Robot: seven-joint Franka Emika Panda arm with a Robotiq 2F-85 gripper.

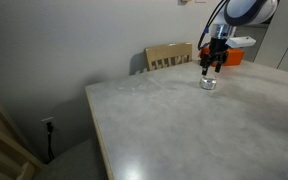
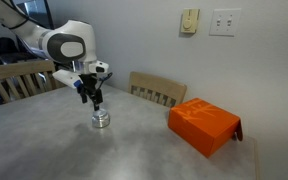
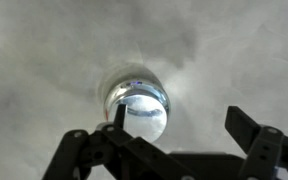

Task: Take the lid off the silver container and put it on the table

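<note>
I should shift my gripper to the left in the wrist view next and lower it slightly, bringing both fingers around the rim of the lid (image 1: pixel 208 81) (image 3: pixel 141 110).
The silver container (image 1: pixel 208 83) stands on the marbled table (image 1: pixel 184 125), also seen in an exterior view (image 2: pixel 101 119). In the wrist view the container (image 3: pixel 136 103) shows from above, with a shiny round top that looks like the lid (image 3: pixel 142 108) still on it. My gripper (image 3: pixel 184 125) is open and empty. It hovers just above the container in both exterior views (image 1: pixel 214 66) (image 2: pixel 97 99). In the wrist view its left finger overlaps the container's edge and its right finger is well off to the side.
An orange box (image 2: pixel 204 124) lies on the table beside the container, also seen behind the gripper (image 1: pixel 231 57). Wooden slatted chairs stand at the table's far edge (image 2: pixel 156 90) (image 1: pixel 169 56). The table (image 2: pixel 44 140) spreads out around the container.
</note>
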